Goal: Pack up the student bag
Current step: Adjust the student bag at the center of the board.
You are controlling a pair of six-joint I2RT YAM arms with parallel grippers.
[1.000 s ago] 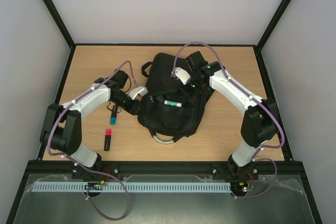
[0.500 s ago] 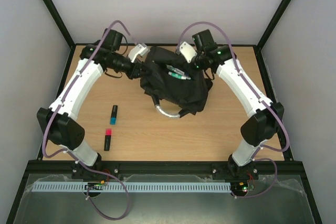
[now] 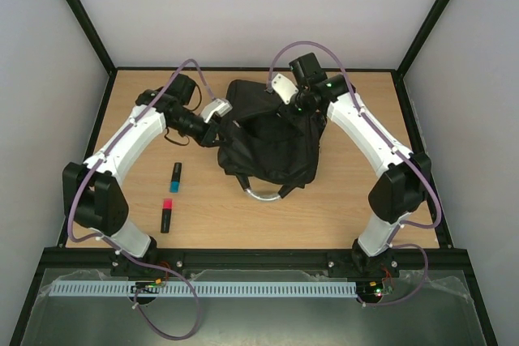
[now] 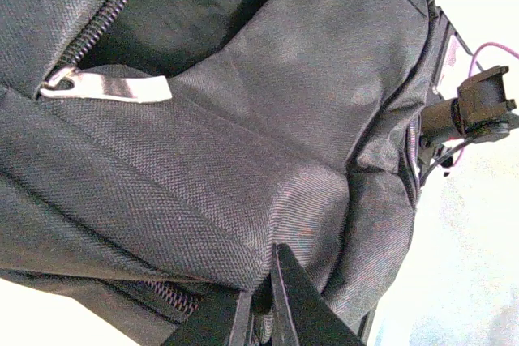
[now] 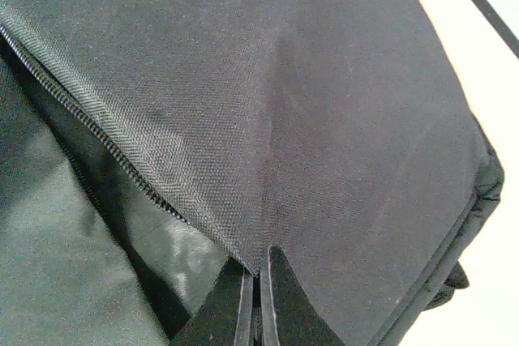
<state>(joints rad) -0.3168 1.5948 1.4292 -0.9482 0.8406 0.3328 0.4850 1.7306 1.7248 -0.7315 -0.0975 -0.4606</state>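
Next, my left gripper needs to lower the fold it still holds raised toward the wood and release it, since the tabletop beside the bag lies below the gripper.
The student bag (image 3: 268, 142) is a large black backpack in the middle of the table, held up by both sides of its open mouth, with its silver-grey handle loop (image 3: 261, 194) at the near end. My left gripper (image 3: 225, 129) is shut on the fabric of the bag's left edge (image 4: 243, 200), next to a silver zip pull (image 4: 105, 87). My right gripper (image 3: 297, 113) is shut on the fabric of the right edge (image 5: 324, 119), beside the zip teeth (image 5: 89, 127). The bag's inside is dark; I cannot see its contents.
A blue-and-black marker (image 3: 175, 176) and a red-and-black marker (image 3: 166, 215) lie on the wooden table (image 3: 357, 200) to the left of the bag, near the left arm. Black frame posts and white walls border the table.
Both grippers raised the bag toward the back, then brought it back a little nearer and lower. The green-and-white pen that lay on the bag no longer shows.
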